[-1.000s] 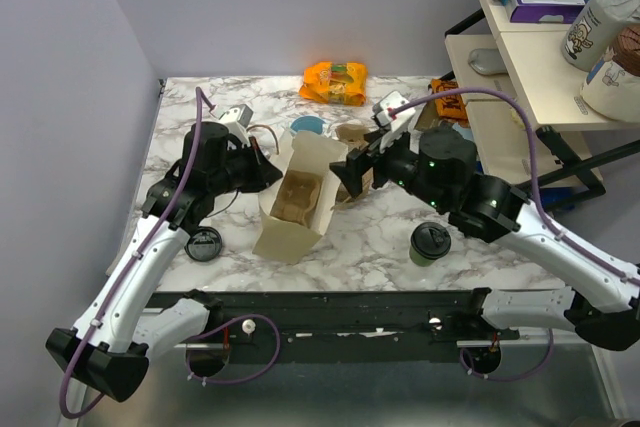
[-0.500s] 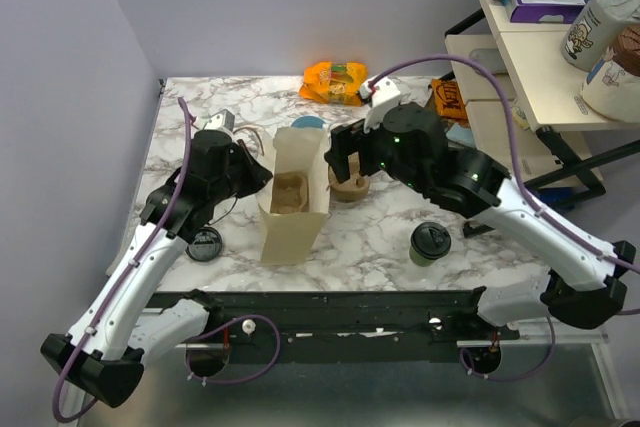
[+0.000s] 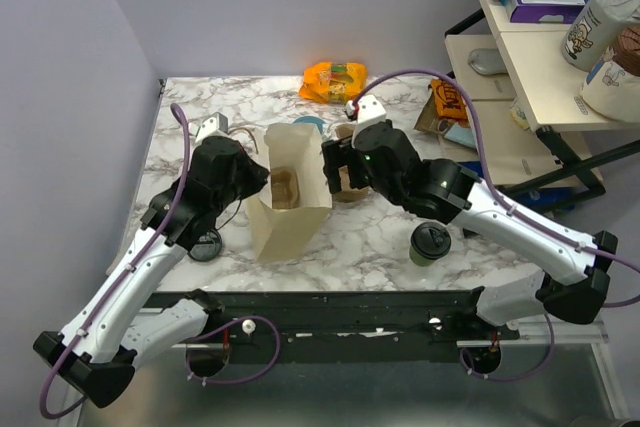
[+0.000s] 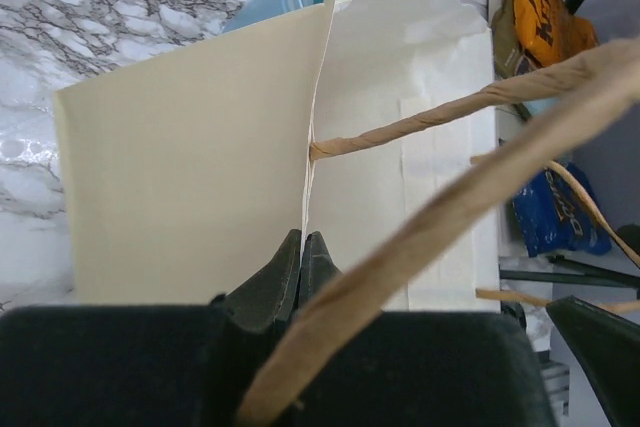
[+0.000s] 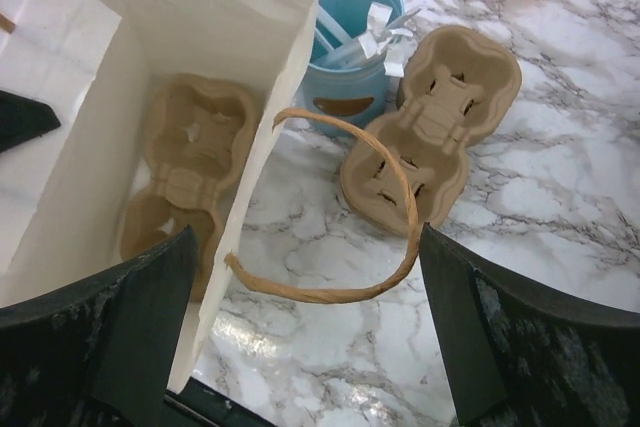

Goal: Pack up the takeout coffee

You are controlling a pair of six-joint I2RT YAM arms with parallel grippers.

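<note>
I will next move my right gripper toward the bag's opening, nearer the handle's roots. Then it will close on the handle (image 5: pixel 268 285) beside the bag's side.
The takeout coffee (image 3: pixel 430 243), a small green cup with a black lid, stands on the marble at the front right, apart from both grippers. The tan paper bag (image 3: pixel 290 202) stands open in the middle with a pulp cup carrier (image 3: pixel 285 187) inside. My left gripper (image 3: pixel 262 179) is shut on the bag's left wall; its fingertips (image 4: pixel 303 247) pinch the paper edge (image 4: pixel 200 167). My right gripper (image 3: pixel 335 169) hangs open over the bag's right wall (image 5: pixel 250 167). The twisted paper handle (image 5: pixel 390 277) lies between its fingers (image 5: pixel 150 297).
A light-blue cup (image 3: pixel 307 124) and a second pulp carrier (image 5: pixel 430 127) sit just behind and right of the bag. A loose black lid (image 3: pixel 203 245) lies at the front left. An orange snack bag (image 3: pixel 335 82) is at the back, and a shelf unit (image 3: pixel 520 57) stands at the right.
The bag has gone from tilted to upright and open. The right gripper has swung left to the bag's right wall, still open. The left gripper kept its hold.
</note>
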